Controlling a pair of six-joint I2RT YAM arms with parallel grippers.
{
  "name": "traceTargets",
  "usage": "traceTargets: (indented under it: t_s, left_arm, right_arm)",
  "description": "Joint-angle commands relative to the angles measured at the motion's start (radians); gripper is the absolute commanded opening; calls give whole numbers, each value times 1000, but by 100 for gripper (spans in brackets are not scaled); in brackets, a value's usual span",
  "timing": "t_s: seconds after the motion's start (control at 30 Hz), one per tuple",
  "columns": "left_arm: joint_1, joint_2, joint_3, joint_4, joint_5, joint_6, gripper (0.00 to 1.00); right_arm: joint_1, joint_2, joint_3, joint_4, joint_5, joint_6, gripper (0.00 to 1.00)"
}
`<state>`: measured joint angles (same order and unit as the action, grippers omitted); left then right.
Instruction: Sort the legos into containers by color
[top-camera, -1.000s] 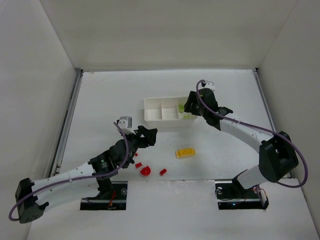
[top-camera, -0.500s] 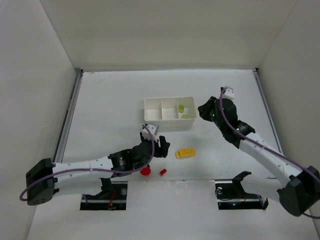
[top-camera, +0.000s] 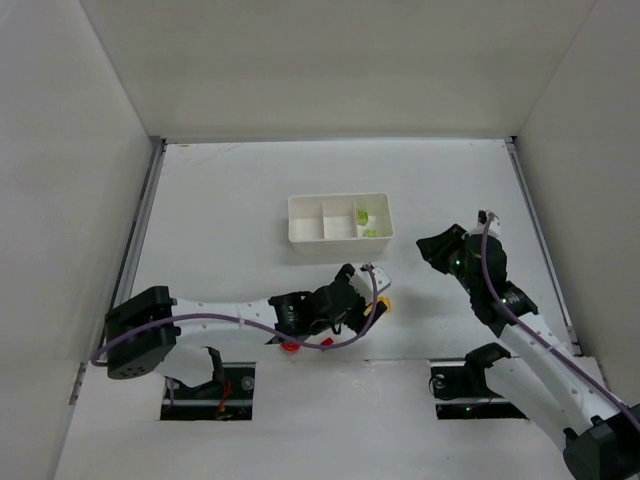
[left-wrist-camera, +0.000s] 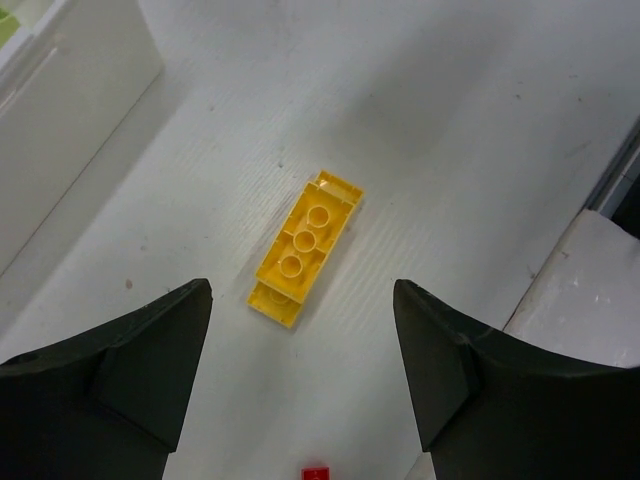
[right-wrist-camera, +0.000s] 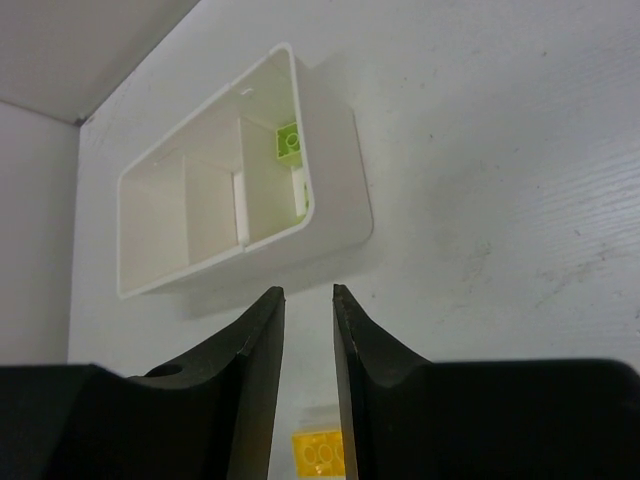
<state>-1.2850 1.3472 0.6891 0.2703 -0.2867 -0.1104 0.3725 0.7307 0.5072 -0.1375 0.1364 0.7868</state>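
Observation:
My left gripper will next turn slightly as it lowers over the yellow brick (top-camera: 384, 306), and then it will close across the brick's long sides, since the brick lies slanted.
The white tray (top-camera: 338, 237) stands mid-table, with light-green pieces (top-camera: 366, 219) in its right compartment; the other two compartments look bare. A yellow studded brick (left-wrist-camera: 305, 247) lies on the table just ahead of and between my left gripper's (left-wrist-camera: 300, 290) open jaws; from above that gripper (top-camera: 370, 297) covers most of the brick (top-camera: 384, 306). A tiny red bit (left-wrist-camera: 316, 472) lies below the jaws. A red half-round (top-camera: 291, 347) peeks out under the left arm. My right gripper (right-wrist-camera: 307, 291) hangs right of the tray, its jaws nearly together with nothing between them.
The right wrist view shows the tray (right-wrist-camera: 330, 205) with a green piece (right-wrist-camera: 288, 140) inside and the yellow brick (right-wrist-camera: 318, 452) low between the fingers. White walls enclose the table on three sides. The arm bases sit at the near edge.
My left arm has swung right, from the red bits to over the yellow brick. My right arm has pulled back from the tray toward the near right, and its jaws have closed.

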Motion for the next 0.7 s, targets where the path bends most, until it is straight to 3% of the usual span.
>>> traceTargets:
  t_s: [0.0, 0.37, 0.67]
  left_arm:
    - [34, 41, 72, 47, 148, 130, 72]
    - [109, 242, 233, -147, 391, 153, 70]
    - [141, 323, 274, -223, 385, 201, 67]
  right_arm:
    - [-4, -20, -9, 21, -55, 20, 33]
    - [-10, -30, -12, 19, -106, 20, 35]
    - [-5, -33, -6, 27, -112, 19, 36]
